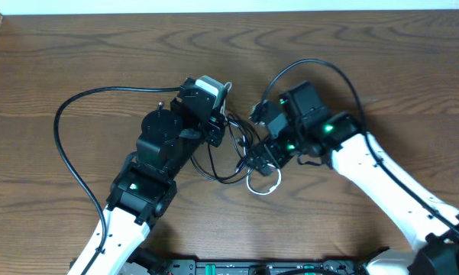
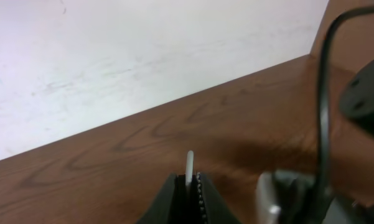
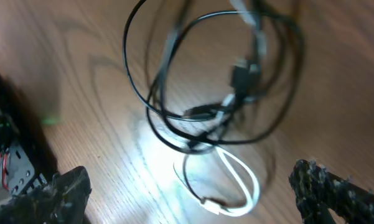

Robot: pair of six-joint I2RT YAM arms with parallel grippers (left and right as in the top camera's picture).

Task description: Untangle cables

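I will move my right gripper to the left in the overhead view next, past the white loop, and then onto the black cable beyond its open fingers.
The cables lie in a tangle of thin black loops between my two arms, with a white loop at the near side. In the left wrist view my left gripper is shut on a thin white cable that sticks up out of the jaws; overhead it sits at the tangle's far left. My right gripper stands wide open just above the table, the white loop and its plug end between its fingers. The black loops lie just beyond it.
The thick black cord of the left arm arcs over the table at the left. The right arm's cord loops at the back right. The table's far edge meets a white wall. Bare wood surrounds the tangle.
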